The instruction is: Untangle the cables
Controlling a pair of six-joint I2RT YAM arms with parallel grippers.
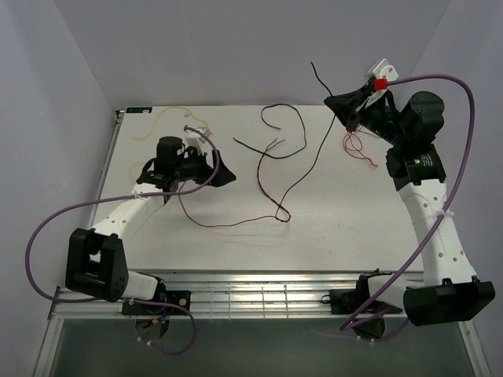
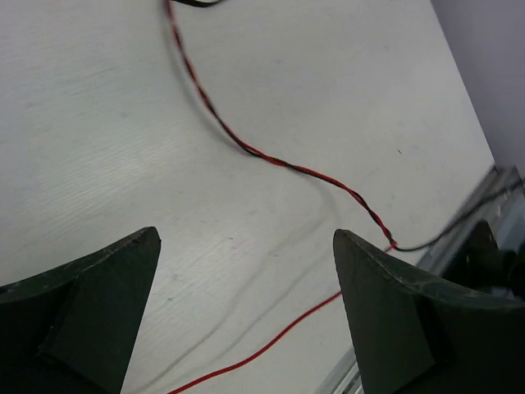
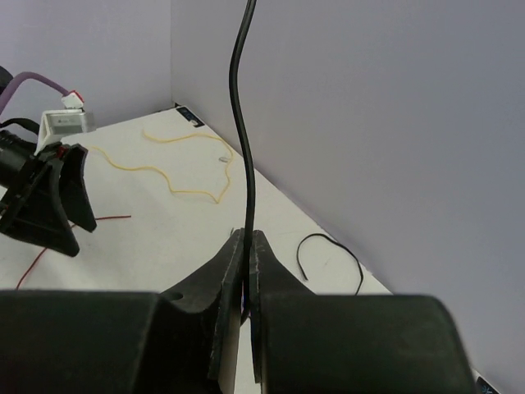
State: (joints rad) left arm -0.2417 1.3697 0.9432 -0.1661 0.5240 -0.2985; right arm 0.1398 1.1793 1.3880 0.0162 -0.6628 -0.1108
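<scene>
My left gripper will move back, down and to the right in the top view, onto the red cable [image 2: 333, 297] beside the cables' twist, as it runs single there.
My right gripper [image 1: 339, 102] is raised at the back right and shut on a black cable [image 1: 317, 149]. The cable's free end sticks up past the fingers in the right wrist view [image 3: 239, 123], where the gripper [image 3: 247, 240] pinches it. The cable hangs down to the table and twists with a red cable [image 1: 266, 187] at mid-table. A red loop [image 1: 358, 144] lies under the right gripper. A yellow cable [image 1: 161, 118] lies at the back left. My left gripper [image 1: 223, 174] is open and empty low over the table. The left wrist view shows it [image 2: 246, 254] above a red wire [image 2: 271, 345], with the red-black twist [image 2: 279, 162] ahead.
A second black cable [image 1: 283, 129] curls on the table at the back middle, also in the right wrist view [image 3: 338, 248]. The walls stand close behind and beside the right gripper. A metal rail [image 1: 259, 294] runs along the near table edge.
</scene>
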